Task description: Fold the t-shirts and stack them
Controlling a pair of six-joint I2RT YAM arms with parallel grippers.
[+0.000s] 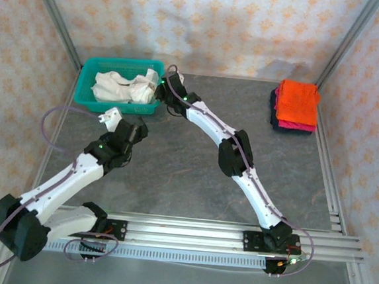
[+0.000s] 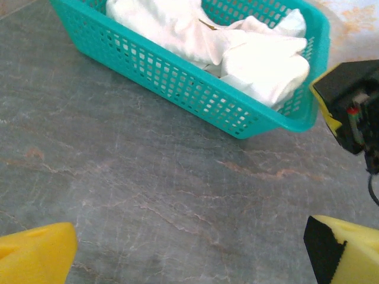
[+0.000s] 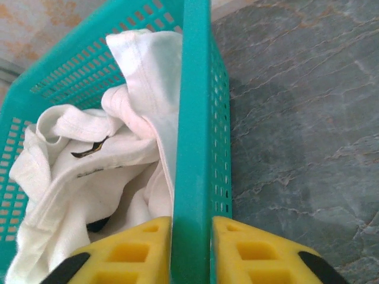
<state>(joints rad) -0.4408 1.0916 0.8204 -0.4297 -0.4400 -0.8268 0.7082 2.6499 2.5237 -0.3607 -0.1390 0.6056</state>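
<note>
The t-shirt's bunched fold (image 1: 140, 91) (image 2: 246, 56) lies outward behind the basket's near side. My left gripper will next reach outward over the rim of that side, then go down to close on the fold.
A crumpled white t-shirt (image 1: 121, 87) (image 3: 77, 177) lies inside the teal mesh basket (image 1: 87, 96) at the back left. Its dark label shows in the right wrist view. My right gripper (image 1: 161, 86) (image 3: 191, 236) sits astride the basket's right wall (image 3: 195, 89), one yellow finger inside and one outside, both pressed against the rim. My left gripper (image 1: 110, 116) (image 2: 189, 254) hangs wide open over bare table just in front of the basket (image 2: 195, 89), holding nothing. Folded orange (image 1: 296, 101), pink (image 1: 296, 127) and dark (image 1: 274, 113) shirts are stacked at the back right.
The grey marbled tabletop (image 1: 193, 175) spreads between the basket and the stack. Metal frame posts and patterned walls close in the back and sides. A rail (image 1: 201, 233) with both arm bases runs along the near edge.
</note>
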